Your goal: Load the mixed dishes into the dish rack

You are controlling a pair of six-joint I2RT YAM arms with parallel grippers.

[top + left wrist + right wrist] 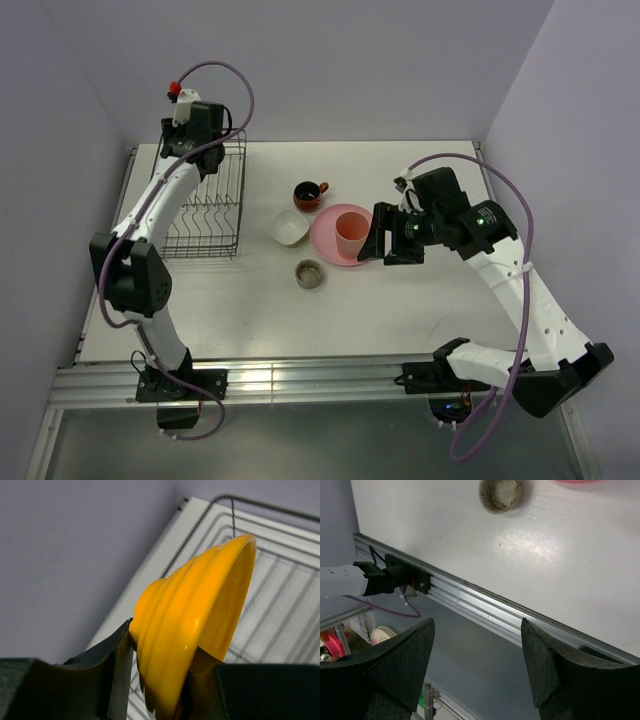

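My left gripper is high above the dish rack and still short of its far end, so next it should go outward and down into that end and let go of the bowl on edge there.
My left gripper point(162, 645) is shut on the rim of the orange-yellow bowl point(195, 615), holding it on edge above the black wire dish rack point(233, 515). In the top view the left wrist, held high and still short of the far end of the dish rack point(205, 215), blocks part of that end from sight, and the bowl is hidden under the wrist. A pink tumbler point(350, 232) stands on the pink plate point(325, 240) at mid-table. My right gripper point(388, 243) hovers open just right of that plate, with nothing between its fingers. Nearby sit the dark red-brown mug point(309, 195), the white squarish bowl point(290, 228) and the small grey-brown dish point(309, 273).
In the right wrist view the grey-brown dish point(501, 494) lies ahead, with the table's aluminium front rail point(470, 595) below it. Walls close in the table on the left, back and right. The rack stands at the far left, against the table's edge.
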